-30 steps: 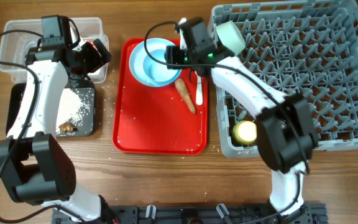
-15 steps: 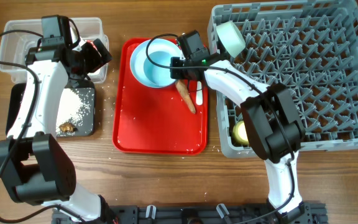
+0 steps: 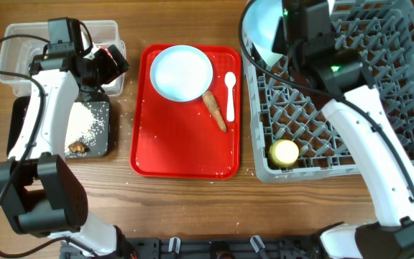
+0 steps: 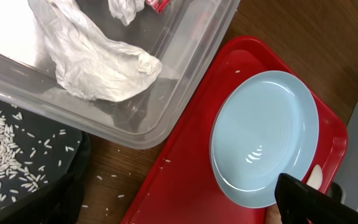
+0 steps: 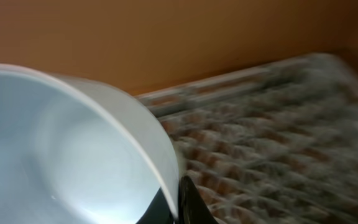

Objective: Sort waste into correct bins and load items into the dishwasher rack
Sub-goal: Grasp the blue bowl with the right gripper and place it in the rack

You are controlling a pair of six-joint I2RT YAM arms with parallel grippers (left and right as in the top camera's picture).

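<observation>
Next, my right gripper lowers back toward the empty slots beyond the yellow cup and releases the bowl's rim, since those slots lie below and back from the gripper.
My right gripper (image 5: pixel 179 202) is shut on the rim of a pale blue bowl (image 5: pixel 73 137), held tilted in the air. In the overhead view the bowl (image 3: pixel 263 29) hangs over the far left corner of the grey dishwasher rack (image 3: pixel 379 86). A yellow cup (image 3: pixel 284 152) stands in the rack's near left corner. The pale blue plate (image 3: pixel 182 72), an orange-brown stick (image 3: pixel 215 112) and a white spoon (image 3: pixel 230 97) lie on the red tray (image 3: pixel 178 151). My left gripper (image 3: pixel 113 61) is open over the clear bin (image 3: pixel 20 50), which holds a tissue (image 4: pixel 98 62) and a red wrapper (image 4: pixel 157 5).
The black bin (image 3: pixel 20 129) beside the tray holds white rice (image 3: pixel 88 119) and a brown scrap (image 3: pixel 76 147). Loose rice grains lie on the wood between the bin and the tray (image 4: pixel 191 180). The right arm slants across the rack from its far left to its near right.
The right gripper shut on the bowl that sat on the plate, then lifted it up and right to the rack's far left corner. The plate is now bare. The left arm has not moved.
</observation>
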